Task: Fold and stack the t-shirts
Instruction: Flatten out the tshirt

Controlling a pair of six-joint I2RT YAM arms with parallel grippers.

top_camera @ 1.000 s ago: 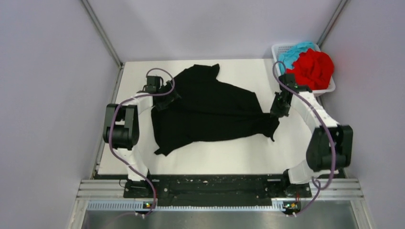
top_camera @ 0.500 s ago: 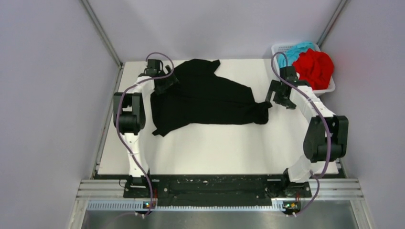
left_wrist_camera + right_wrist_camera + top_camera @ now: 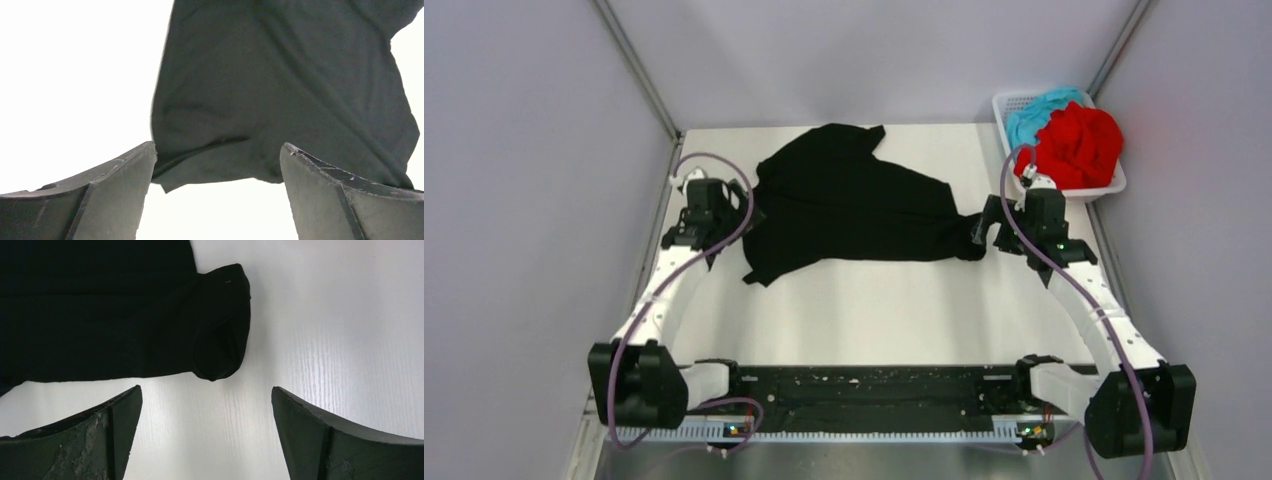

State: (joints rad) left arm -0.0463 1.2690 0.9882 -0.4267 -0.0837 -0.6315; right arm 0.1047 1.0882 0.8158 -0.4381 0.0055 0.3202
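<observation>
The near corner of the black t-shirt juts out onto bare table. My left gripper will next move back and down onto the black t-shirt's near corner (image 3: 759,277) (image 3: 169,179).
A black t-shirt (image 3: 854,205) lies crumpled and loosely spread across the far half of the white table (image 3: 874,310). Its near-left edge shows in the left wrist view as dark cloth (image 3: 280,90), and a rolled sleeve end (image 3: 220,340) shows in the right wrist view. My left gripper (image 3: 724,215) stands open just left of the shirt, with nothing between its fingers (image 3: 120,200). At the shirt's right tip my right gripper (image 3: 996,225) is open too, bare table between its fingers (image 3: 100,440). A red t-shirt (image 3: 1079,145) and a teal-blue one (image 3: 1034,108) are bunched in the basket.
The white mesh basket (image 3: 1114,185) sits at the table's far right corner, just behind my right wrist. Grey walls close in on both sides and at the back. A black rail (image 3: 874,385) runs along the near edge between the arm bases.
My right gripper opened and let go of the shirt's right tip, which now lies on the table. Both arms rose, and the left one swung outward.
</observation>
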